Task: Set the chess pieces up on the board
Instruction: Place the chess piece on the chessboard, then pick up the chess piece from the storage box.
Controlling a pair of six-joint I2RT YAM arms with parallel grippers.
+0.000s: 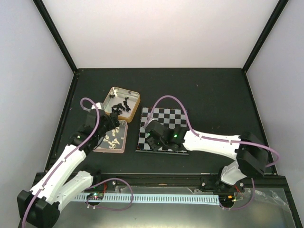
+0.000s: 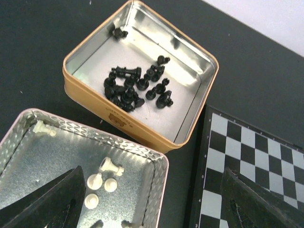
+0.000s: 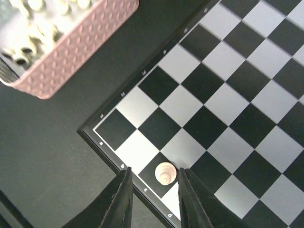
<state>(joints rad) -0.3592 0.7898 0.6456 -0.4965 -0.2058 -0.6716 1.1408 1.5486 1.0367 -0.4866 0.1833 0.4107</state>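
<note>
The white piece by the lying one's base is below, to the left in the wrist view, so my left gripper needs to move down onto that piece next.
The board lies at mid-table, to the right of two tins. My right gripper hangs low over the board's near left corner. In the right wrist view, one cream-white chess piece stands upright on a black edge square of the board. My right gripper is open around it, with a gap on each side. My left gripper stands open and empty above the pink tin's corner. Several white pieces lie in that tin. Several black pieces lie in the orange tin.
The orange tin sits behind the pink tin, both left of the board. In the left wrist view the orange tin nearly touches the pink tin, and a narrow dark strip separates them from the board.
</note>
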